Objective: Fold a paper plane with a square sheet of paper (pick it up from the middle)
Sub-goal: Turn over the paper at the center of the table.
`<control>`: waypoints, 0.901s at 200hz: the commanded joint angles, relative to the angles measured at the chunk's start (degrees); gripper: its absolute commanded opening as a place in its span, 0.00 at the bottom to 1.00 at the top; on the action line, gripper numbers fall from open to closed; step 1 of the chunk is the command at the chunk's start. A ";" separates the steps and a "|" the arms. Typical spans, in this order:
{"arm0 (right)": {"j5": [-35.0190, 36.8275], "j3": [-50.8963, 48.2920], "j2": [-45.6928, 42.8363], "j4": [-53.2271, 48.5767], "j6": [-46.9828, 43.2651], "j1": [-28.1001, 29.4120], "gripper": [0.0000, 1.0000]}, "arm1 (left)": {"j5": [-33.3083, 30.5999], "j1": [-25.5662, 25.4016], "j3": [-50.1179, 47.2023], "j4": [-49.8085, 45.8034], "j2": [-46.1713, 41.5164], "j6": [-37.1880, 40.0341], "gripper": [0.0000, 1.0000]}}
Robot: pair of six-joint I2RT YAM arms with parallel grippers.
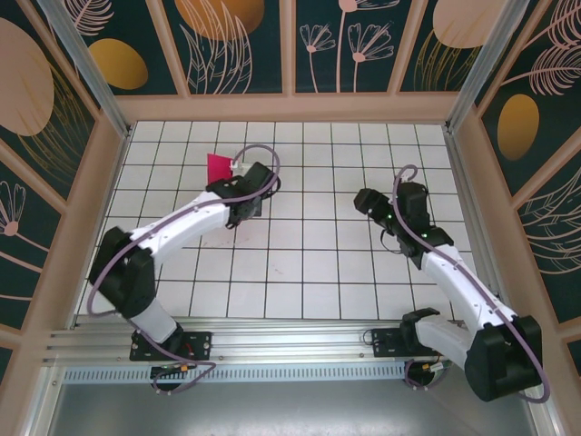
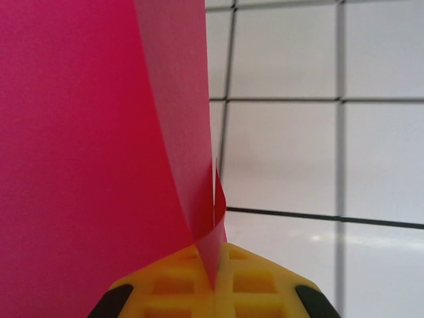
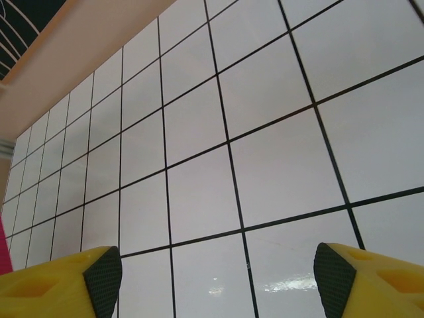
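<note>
The robot will bring its left gripper down and over the bare tiles at the middle of the table to release the paper's lower edge, because that spot is clear.
The magenta-pink sheet of paper (image 1: 218,167) is held off the tiled table at the back left, beyond the left arm's wrist. In the left wrist view the paper (image 2: 86,152) covers the left half of the frame, with a second layer curling in front of the first. Both layers run down into the seam between the yellow fingers, where my left gripper (image 2: 215,281) is shut on the paper's lower edge. My right gripper (image 1: 363,199) hovers right of centre, well apart from the paper. Its yellow, black-padded fingers (image 3: 103,278) stand wide open with bare tiles between them (image 3: 215,281).
The white grid-tiled table (image 1: 309,263) is boxed in by wooden walls (image 1: 290,107) at the back and on both sides. A metal rail (image 1: 272,341) with the arm bases runs along the near edge. A pink sliver of paper (image 3: 5,255) shows at the left edge of the right wrist view.
</note>
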 commanded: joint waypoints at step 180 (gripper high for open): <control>-0.87 -2.43 -3.99 -6.29 -0.37 -4.66 0.81 | 7.07 -11.75 8.22 2.98 17.30 -2.41 0.43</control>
